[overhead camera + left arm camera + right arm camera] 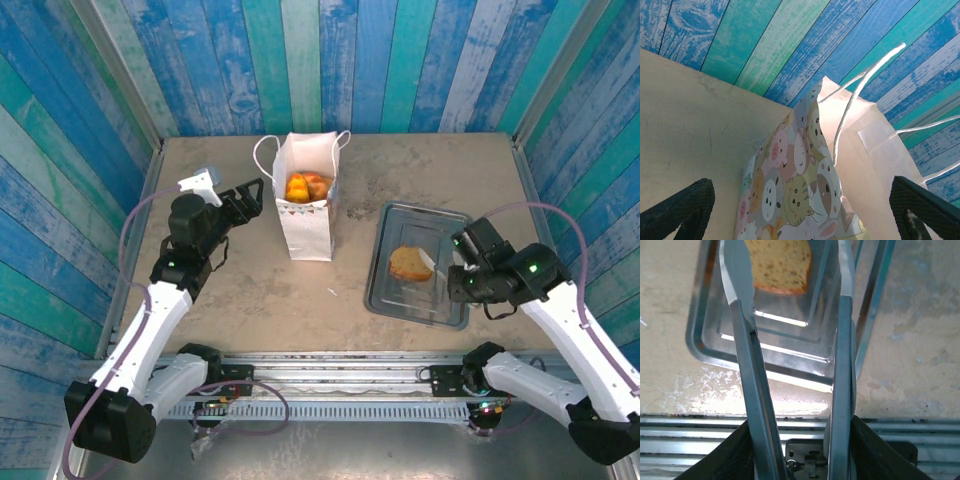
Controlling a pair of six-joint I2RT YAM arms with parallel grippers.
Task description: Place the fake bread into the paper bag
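Observation:
The slice is below the robot's right gripper, so next the gripper should lower the spread tong blades to either side of the slice's closest edge (424, 267) (799, 285), then squeeze the tongs.
The white paper bag (305, 228) stands upright at mid-table, with orange and golden fake bread (308, 186) showing in its open top. One brown bread slice (409, 263) lies on the grey metal tray (443, 303). My left gripper (250, 196) hovers open just left of the bag's top. In the left wrist view the bag's cartoon-printed side (800, 175) sits between the wide-apart fingers (682, 210). My right gripper (463, 265) is shut on metal tongs (746, 340), whose two blades are spread apart over the tray (790, 347), reaching toward the slice (782, 265).
Blue and green plank walls close in the table on three sides. The tray lies right of the bag. An aluminium rail (340, 372) carrying both arm bases runs along the near edge. Bare tabletop lies between bag and tray and in front of the bag.

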